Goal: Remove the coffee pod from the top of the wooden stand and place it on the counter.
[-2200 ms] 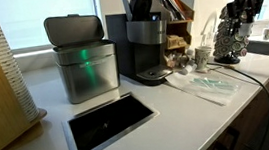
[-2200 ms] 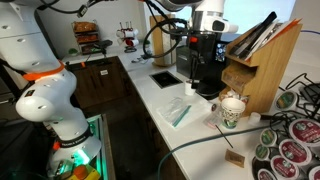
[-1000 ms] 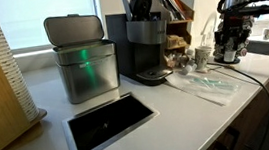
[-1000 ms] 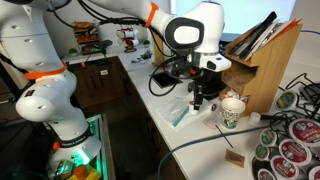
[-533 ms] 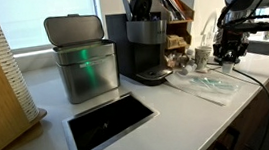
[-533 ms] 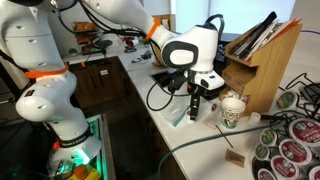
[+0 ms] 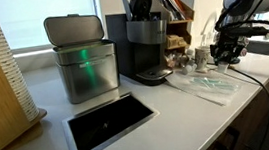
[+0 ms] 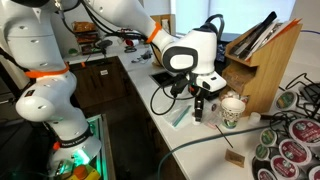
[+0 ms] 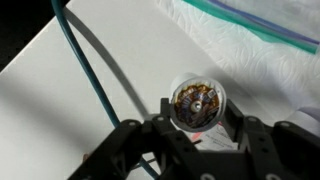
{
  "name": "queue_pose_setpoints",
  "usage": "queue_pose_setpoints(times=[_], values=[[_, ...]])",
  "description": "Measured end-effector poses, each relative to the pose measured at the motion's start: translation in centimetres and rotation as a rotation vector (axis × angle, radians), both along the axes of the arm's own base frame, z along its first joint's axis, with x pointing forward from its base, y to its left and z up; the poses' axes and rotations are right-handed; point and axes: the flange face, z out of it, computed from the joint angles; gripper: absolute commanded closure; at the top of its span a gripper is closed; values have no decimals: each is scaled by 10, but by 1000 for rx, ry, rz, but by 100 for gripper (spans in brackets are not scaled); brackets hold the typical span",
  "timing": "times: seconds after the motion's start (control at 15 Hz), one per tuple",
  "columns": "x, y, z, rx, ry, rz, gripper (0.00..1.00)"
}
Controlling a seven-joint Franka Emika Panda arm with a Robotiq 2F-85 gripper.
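The coffee pod should go on the bare off-white counter beside the clear plastic bag (image 9: 250, 40). My gripper needs to lower it first and then let it go.
In the wrist view my gripper (image 9: 198, 121) is shut on the coffee pod (image 9: 198, 102), a small white cup with a brown patterned lid. It is held just above the off-white counter (image 9: 60, 90), beside a clear plastic bag (image 9: 250, 40). In both exterior views the gripper (image 8: 200, 108) (image 7: 223, 56) hangs low over the counter (image 8: 160, 100) (image 7: 179, 116), in front of the brown wooden stand (image 8: 262, 65) (image 7: 178, 28). I cannot tell whether the pod touches the counter.
A paper cup (image 8: 230, 110) stands next to the gripper. A wire carousel of pods (image 8: 290, 145) is nearby. A black coffee maker (image 7: 143, 44), a steel bin (image 7: 81, 59) and the dark counter opening (image 7: 107, 123) lie further along. A dark cable (image 9: 85, 70) crosses the counter.
The arm has come down from up by the stand to low over the counter beside the plastic bag. In the last half second it sank only slightly.
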Motion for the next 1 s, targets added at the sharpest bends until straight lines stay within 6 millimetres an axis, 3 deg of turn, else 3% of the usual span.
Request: queue_pose_setpoints(times=[0.33,0.4,0.47,0.67,1.0], values=[[2,5,-14,48,1,-39,72],[2,5,-16,55,2,-46,39],[2,6,-18,61,4,-50,21],[2,6,-24,71,10,-60,1],[3,7,-18,70,0,-57,0]])
